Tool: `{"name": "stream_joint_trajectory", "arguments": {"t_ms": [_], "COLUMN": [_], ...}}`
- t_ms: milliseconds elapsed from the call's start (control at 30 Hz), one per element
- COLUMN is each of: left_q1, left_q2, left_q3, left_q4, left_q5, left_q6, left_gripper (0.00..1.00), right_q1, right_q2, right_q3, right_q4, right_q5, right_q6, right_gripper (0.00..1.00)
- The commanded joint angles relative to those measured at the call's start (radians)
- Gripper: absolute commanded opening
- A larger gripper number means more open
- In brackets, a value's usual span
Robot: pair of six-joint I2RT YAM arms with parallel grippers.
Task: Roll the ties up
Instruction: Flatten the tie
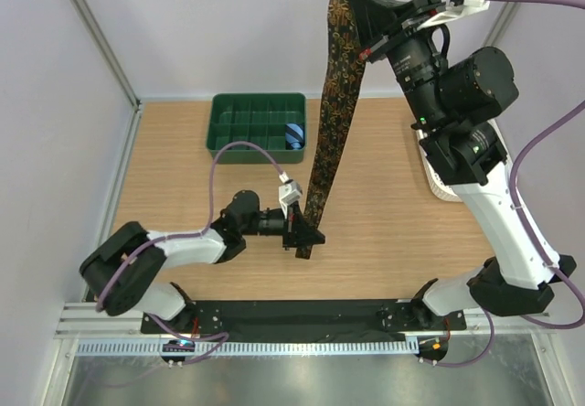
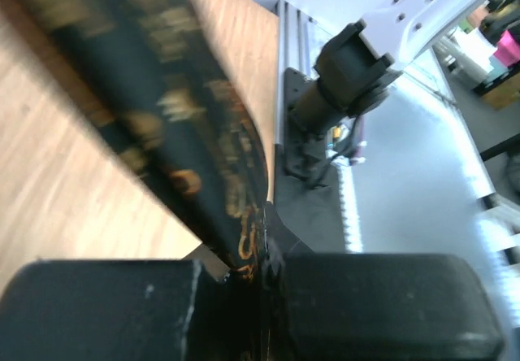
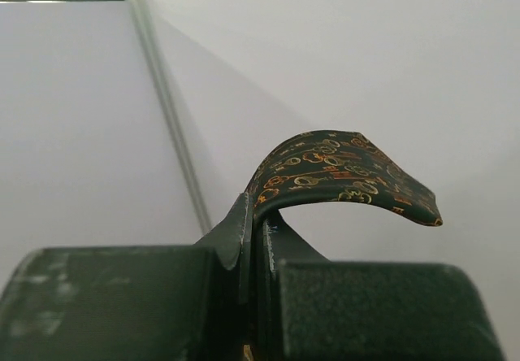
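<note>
The left gripper holds the tie's lower end, so the robot's right gripper will next go far down toward the tabletop (image 1: 396, 143) beside the white object and let go of the tie's upper end.
A dark tie (image 1: 331, 122) with tan-orange figures hangs stretched from high at the back down to the tabletop. My right gripper (image 1: 358, 4) is shut on its upper end, raised well above the table; the pointed tip (image 3: 357, 178) curls over the fingers in the right wrist view. My left gripper (image 1: 305, 234) is shut on the tie's lower end just above the wood, its jaws pinching the fabric (image 2: 195, 141) in the left wrist view.
A green compartment tray (image 1: 247, 124) stands at the back left with a small blue roll (image 1: 293, 134) in a right-hand cell. A white object (image 1: 437, 182) lies behind the right arm. A black rail (image 1: 302, 316) runs along the near edge.
</note>
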Motion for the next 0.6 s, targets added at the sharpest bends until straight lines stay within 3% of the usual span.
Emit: {"name": "stream_joint_trajectory", "arguments": {"t_ms": [0, 100, 300, 433, 567], "left_q1": [-0.005, -0.008, -0.021, -0.025, -0.028], "left_q2": [-0.132, -0.236, -0.376, -0.454, -0.569], "left_q3": [0.066, 0.046, -0.014, -0.021, 0.054], "left_q4": [-0.250, -0.393, -0.401, -0.404, -0.497], "left_q5": [-0.022, -0.034, 0.053, 0.066, 0.056], "left_q6": [-0.145, -0.265, -0.491, -0.661, -0.710], "left_gripper": [0.00, 0.03, 0.06, 0.08, 0.11], "right_q1": [-0.087, -0.208, -0.328, -0.398, -0.495], "right_q2": [0.013, 0.087, 0.184, 0.178, 0.133], "right_q3": [-0.014, 0.035, 0.024, -0.065, -0.258], "right_q4": [-0.038, -0.150, -0.346, -0.408, -0.365], "right_q5": [0.119, 0.183, 0.395, 0.403, 0.291], "right_q6": [-0.085, -0.044, -0.064, -0.039, 0.049], "right_gripper": [0.01, 0.01, 0.01, 0.01, 0.01]}}
